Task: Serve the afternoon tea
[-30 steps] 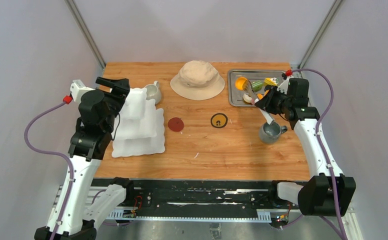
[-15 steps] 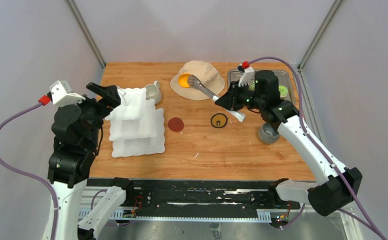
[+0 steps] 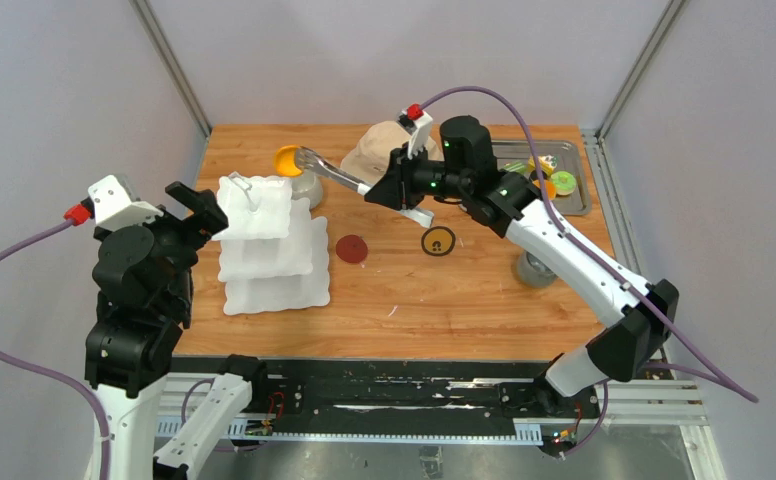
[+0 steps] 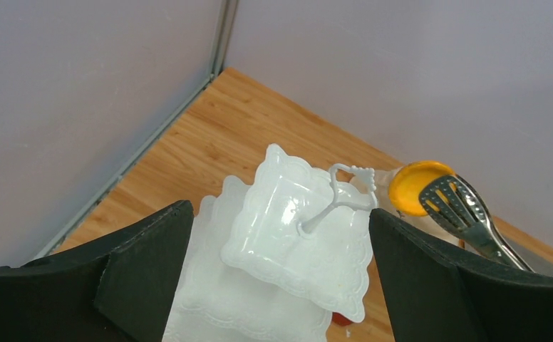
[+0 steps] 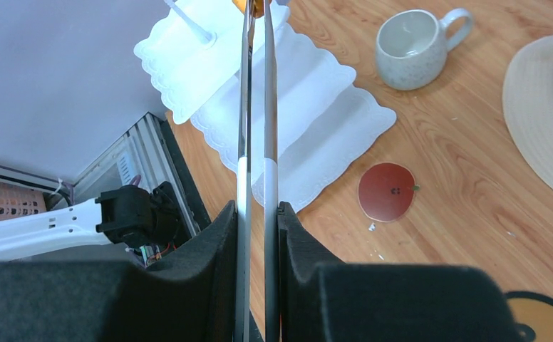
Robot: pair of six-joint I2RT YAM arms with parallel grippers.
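Observation:
My right gripper should move down toward the stand next. It should bring the tongs' tip over the top shelf by the stand's loop handle (image 3: 265, 211) (image 5: 212, 55).
The white three-tier stand (image 3: 269, 250) stands at the table's left. My left gripper (image 3: 200, 204) is open just left of its top tier (image 4: 302, 228), touching nothing. My right gripper (image 3: 396, 192) is shut on the long metal tongs (image 3: 339, 172). The tongs pinch an orange pastry (image 3: 287, 159) in the air, behind the stand's top and over the white mug (image 5: 412, 46). In the left wrist view, that orange pastry (image 4: 412, 187) and the tongs' tip (image 4: 459, 210) sit just right of the stand's loop handle (image 4: 346, 187). The grey mug (image 3: 536, 268) stands at the right.
The beige hat (image 3: 374, 150) lies at the back centre, behind my right wrist. A metal tray (image 3: 572, 205) at the back right holds green (image 3: 564, 181) and yellow (image 3: 541, 162) pastries. A red coaster (image 3: 352, 248) and a yellow coaster (image 3: 438, 241) lie mid-table.
My right arm swung left from the tray, carrying the orange pastry in the tongs over the hat to the stand. My left gripper opened wider and drew back from the stand.

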